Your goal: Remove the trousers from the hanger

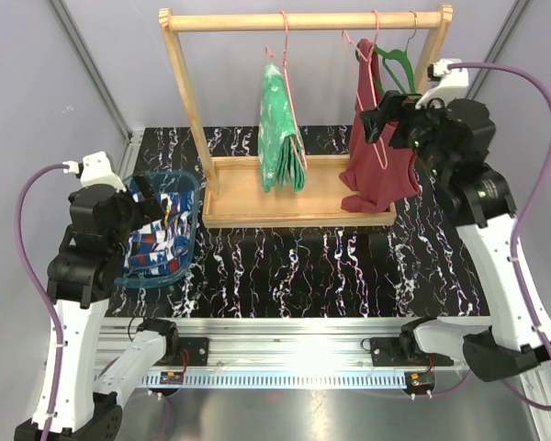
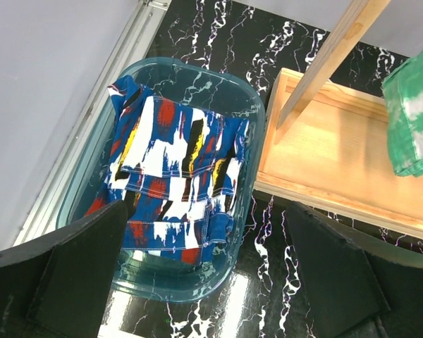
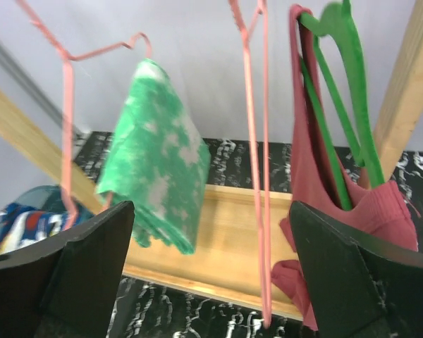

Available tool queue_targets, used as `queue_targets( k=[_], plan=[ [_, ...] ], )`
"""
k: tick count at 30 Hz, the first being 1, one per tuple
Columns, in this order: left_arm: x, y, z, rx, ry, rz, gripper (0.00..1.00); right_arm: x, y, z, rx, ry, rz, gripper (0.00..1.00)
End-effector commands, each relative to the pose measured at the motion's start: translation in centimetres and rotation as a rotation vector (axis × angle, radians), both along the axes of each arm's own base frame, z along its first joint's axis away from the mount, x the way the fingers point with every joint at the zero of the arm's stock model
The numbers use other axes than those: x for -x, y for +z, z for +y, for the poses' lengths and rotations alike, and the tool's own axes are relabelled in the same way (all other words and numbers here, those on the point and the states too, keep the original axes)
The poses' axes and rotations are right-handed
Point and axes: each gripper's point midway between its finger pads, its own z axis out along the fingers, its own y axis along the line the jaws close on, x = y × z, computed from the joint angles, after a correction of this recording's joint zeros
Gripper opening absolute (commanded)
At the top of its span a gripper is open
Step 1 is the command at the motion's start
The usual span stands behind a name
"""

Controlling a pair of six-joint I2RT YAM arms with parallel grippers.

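The green-and-white trousers' hanger's near pink wire (image 1: 293, 103) (image 3: 68, 130) lies to the left in the top view, clear of cloth, so I will next move my right gripper that way around it.
The mottled green-and-white trousers (image 1: 280, 138) (image 3: 155, 162) hang folded over a pink hanger (image 1: 286, 55) on the wooden rail. The blue patched trousers (image 1: 161, 243) (image 2: 173, 176) lie inside the teal basket (image 1: 156, 280) (image 2: 190, 289). My right gripper (image 1: 383, 119) (image 3: 211, 225) is open, raised beside the rack. A bare pink hanger (image 3: 257, 176) dangles between its fingers, touching neither. My left gripper (image 1: 149, 197) (image 2: 206, 211) hovers open over the basket, holding nothing.
A maroon tank top (image 1: 381, 165) (image 3: 324, 190) hangs on a green hanger (image 3: 338, 84) at the rail's right end, close to my right gripper. The wooden rack base (image 1: 257, 197) (image 2: 338, 155) sits mid-table on the black marbled top (image 1: 303, 266).
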Motion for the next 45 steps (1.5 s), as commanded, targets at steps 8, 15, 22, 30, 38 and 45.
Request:
queue_targets(
  k=[8,15,22,30,38,45],
  plan=[
    [-0.1,2.1,-2.0,0.063,-0.095,-0.082,0.99,4.5,6.1,5.6,-0.14,0.366,-0.064,0.99],
    [-0.6,1.5,-2.6,0.09,-0.114,-0.054,0.99,1.3,4.2,10.0,-0.031,0.359,0.047,0.99],
    [-0.8,1.0,-3.0,0.088,-0.135,-0.039,0.99,-4.0,-1.3,13.1,0.125,0.175,0.165,0.84],
    [-0.6,0.5,-2.8,0.057,-0.142,-0.022,0.99,-6.7,-5.1,14.3,0.195,0.156,0.235,0.26],
    [-1.1,0.2,-3.5,0.066,-0.181,-0.006,0.99,-6.3,-2.3,14.1,0.145,0.154,0.149,0.0],
    [-2.4,0.3,-6.5,0.133,-0.317,0.012,0.99,-5.2,1.8,13.8,0.053,0.168,0.009,0.0]
  ],
)
